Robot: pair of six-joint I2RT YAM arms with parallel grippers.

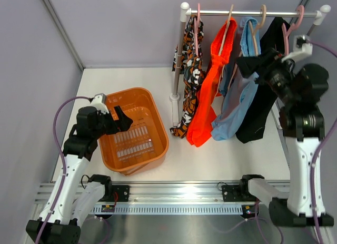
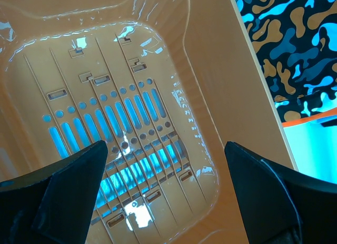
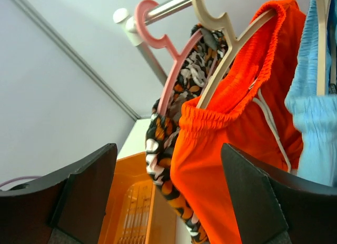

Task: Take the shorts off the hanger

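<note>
My right gripper is about to swing outward and to the left in the top view to the camouflage shorts' pink hanger, onto its bare neck (image 1: 198,20) (image 3: 172,50).
Four shorts hang on hangers from a metal rail (image 1: 253,13): camouflage shorts (image 1: 188,80), bright orange shorts (image 1: 210,86), light blue shorts (image 1: 237,99) and black shorts (image 1: 261,104). My right gripper (image 1: 253,65) is open and empty, raised in front of the light blue and black shorts. Its wrist view shows the orange shorts (image 3: 237,149) on a beige hanger (image 3: 224,33), the camouflage shorts (image 3: 168,149) on a pink hanger (image 3: 166,65) and the blue shorts (image 3: 316,107). My left gripper (image 1: 122,119) is open and empty above the orange basket (image 1: 134,130).
The basket (image 2: 253,133) holds nothing; its slotted bottom shows in the left wrist view. The rack's white post (image 1: 176,75) stands just right of the basket. Grey walls close in the back and both sides. A metal rail (image 1: 179,194) runs along the near edge.
</note>
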